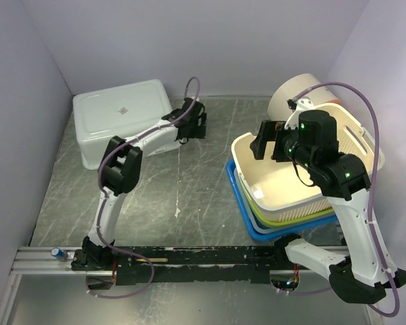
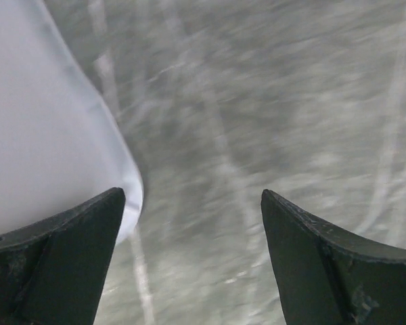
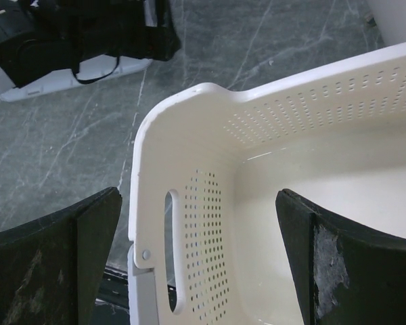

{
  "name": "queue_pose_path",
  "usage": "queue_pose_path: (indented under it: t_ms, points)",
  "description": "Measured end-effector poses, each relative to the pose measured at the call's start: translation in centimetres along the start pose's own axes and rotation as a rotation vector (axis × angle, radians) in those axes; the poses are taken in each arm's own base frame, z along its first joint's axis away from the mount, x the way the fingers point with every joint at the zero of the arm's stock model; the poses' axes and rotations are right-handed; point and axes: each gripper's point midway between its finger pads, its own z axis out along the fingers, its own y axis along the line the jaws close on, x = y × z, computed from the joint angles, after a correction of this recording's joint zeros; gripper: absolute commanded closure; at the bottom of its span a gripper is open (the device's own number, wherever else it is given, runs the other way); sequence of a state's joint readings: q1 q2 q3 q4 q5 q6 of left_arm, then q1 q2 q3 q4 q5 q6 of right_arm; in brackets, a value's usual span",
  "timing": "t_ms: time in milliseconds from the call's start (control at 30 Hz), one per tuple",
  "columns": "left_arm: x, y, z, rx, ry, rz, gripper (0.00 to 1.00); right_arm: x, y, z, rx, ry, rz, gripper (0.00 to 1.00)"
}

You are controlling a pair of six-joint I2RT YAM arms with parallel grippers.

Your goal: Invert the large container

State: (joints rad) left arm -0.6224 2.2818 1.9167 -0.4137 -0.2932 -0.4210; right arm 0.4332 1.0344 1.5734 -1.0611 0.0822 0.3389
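Note:
I need to lift my left gripper away toward the stack next, onto the cream basket's rim facing that container, because the white container (image 1: 122, 115) already rests base up.
The large white container (image 1: 122, 115) rests at the back left of the table with its flat base facing up and its rim on the table. My left gripper (image 1: 193, 122) is open and empty just right of it, low over the table. In the left wrist view (image 2: 193, 203) the container's rounded corner (image 2: 47, 122) lies beside the left finger (image 2: 68, 250), with bare table between the jaws. My right gripper (image 1: 264, 145) is open and empty, its jaws astride the left rim of a cream perforated basket (image 3: 189, 108).
The cream basket (image 1: 304, 196) tops a stack with a green one (image 1: 291, 218) and a blue one (image 1: 247, 213) at the right. A beige bucket (image 1: 298, 91) lies on its side behind them. A small blue-capped item (image 1: 57, 253) sits on the front rail.

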Motion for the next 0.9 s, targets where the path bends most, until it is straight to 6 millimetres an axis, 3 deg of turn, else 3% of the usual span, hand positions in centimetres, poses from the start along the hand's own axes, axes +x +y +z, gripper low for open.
queue_pose_path:
  t_ms: [167,233,333,467,600,733,800,900]
  points:
    - [3.0,7.4,-2.0,-0.099,0.075,0.005,0.07,0.3,-0.1,-0.2,0.000,-0.003,0.001,0.00]
    - [2.5,9.6,-3.2,-0.130,0.071,0.009,0.07,0.3,-0.1,-0.2,0.000,-0.004,0.000,0.00]
    - [0.4,9.9,-5.4,-0.123,0.032,0.021,0.07,0.3,-0.2,0.1,0.006,0.004,-0.001,0.00]
    - [-1.8,7.0,-10.3,-0.047,-0.021,0.067,0.06,0.1,-0.5,0.7,0.035,0.004,0.005,0.00]
    - [-3.5,0.8,-18.0,0.116,-0.096,0.089,0.06,-1.2,-0.8,0.0,0.051,-0.070,0.035,0.00]
    - [-4.4,-4.7,-27.1,0.341,-0.156,-0.023,0.05,-3.5,-0.9,-3.1,0.033,-0.224,0.082,0.00]
    - [-4.8,-5.9,-30.8,0.438,-0.173,-0.116,0.04,-4.4,-1.0,-4.7,0.026,-0.292,0.106,0.00]
    - [-3.6,-6.7,-35.5,0.542,-0.166,-0.256,0.03,-5.4,-1.4,-7.1,0.019,-0.390,0.146,0.00]
